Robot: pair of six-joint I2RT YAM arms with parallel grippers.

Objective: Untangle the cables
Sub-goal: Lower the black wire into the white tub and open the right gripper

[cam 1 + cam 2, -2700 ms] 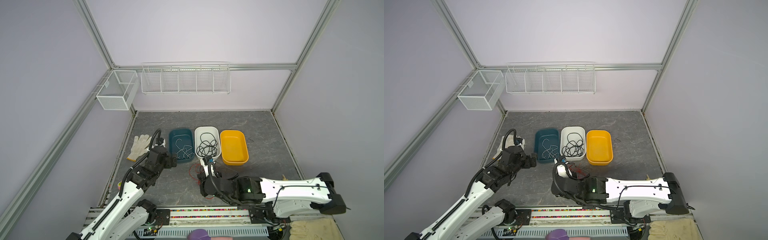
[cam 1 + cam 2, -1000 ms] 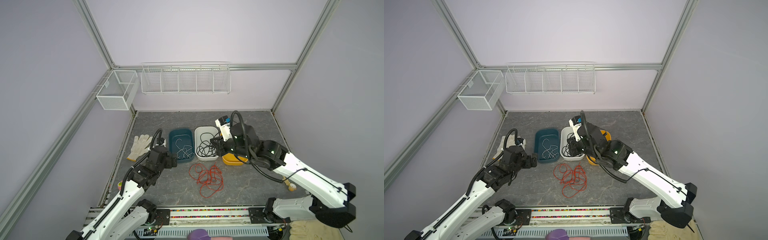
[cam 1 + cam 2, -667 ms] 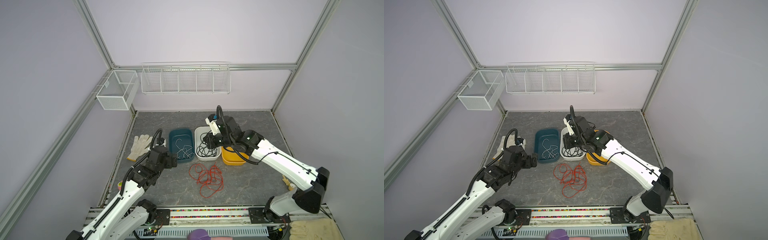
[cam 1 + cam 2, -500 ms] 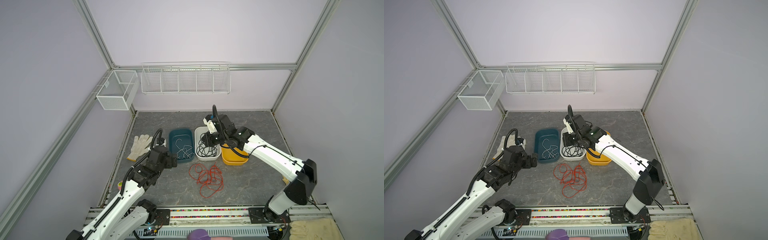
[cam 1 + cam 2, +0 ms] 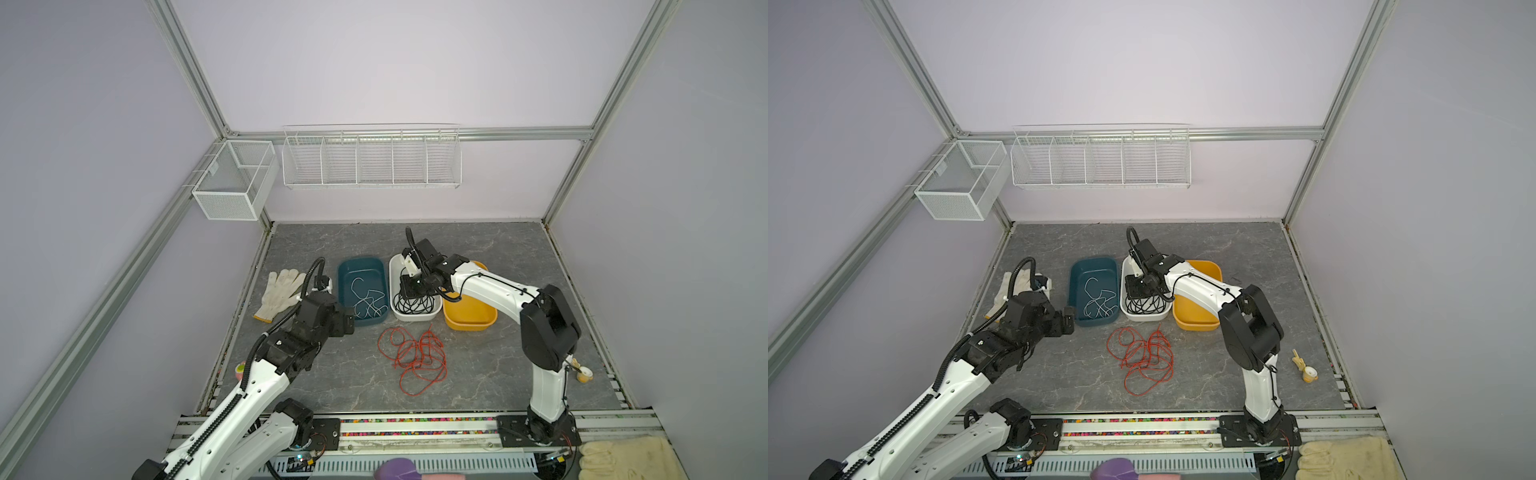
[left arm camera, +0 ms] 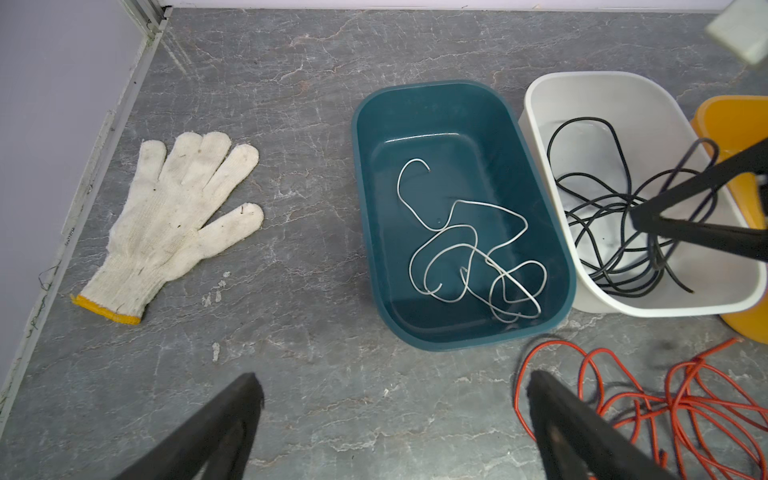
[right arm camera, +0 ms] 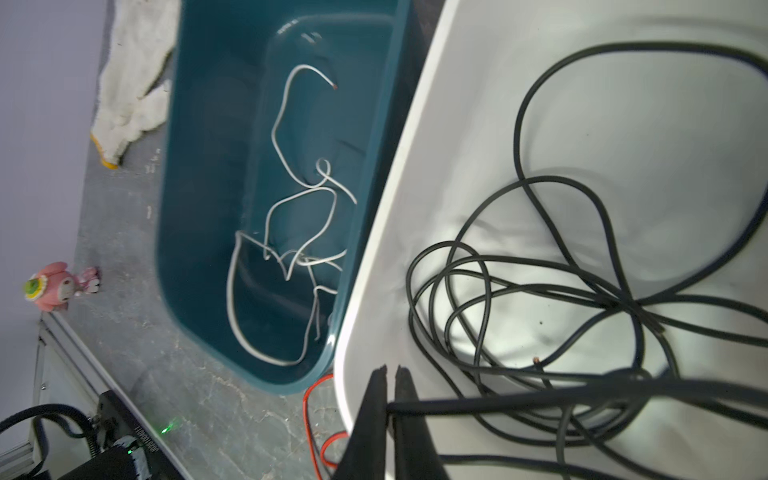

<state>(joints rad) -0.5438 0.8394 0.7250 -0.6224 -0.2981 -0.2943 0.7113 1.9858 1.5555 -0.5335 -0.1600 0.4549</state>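
Note:
My right gripper comes down into the white bin next. It then releases the piece of black cable onto the coiled black cables, which lie below its fingers.
A loose tangle of red cables lies on the grey table in front of the bins. Black cables are coiled in the white bin. A white cable curls in the teal bin. My right gripper hangs low over the white bin, shut on a black cable strand that runs out sideways from its fingers. Near the teal bin's front left corner my left gripper is open and holds nothing.
A yellow bin stands right of the white one, partly under my right arm. A white glove lies at the left, a pink toy by the left rail, a small beige object at the right edge. Wire baskets hang on the back wall.
My right arm has moved forward from above the red cables and come down over the white bin, still shut. The left arm and the red cables have not moved.

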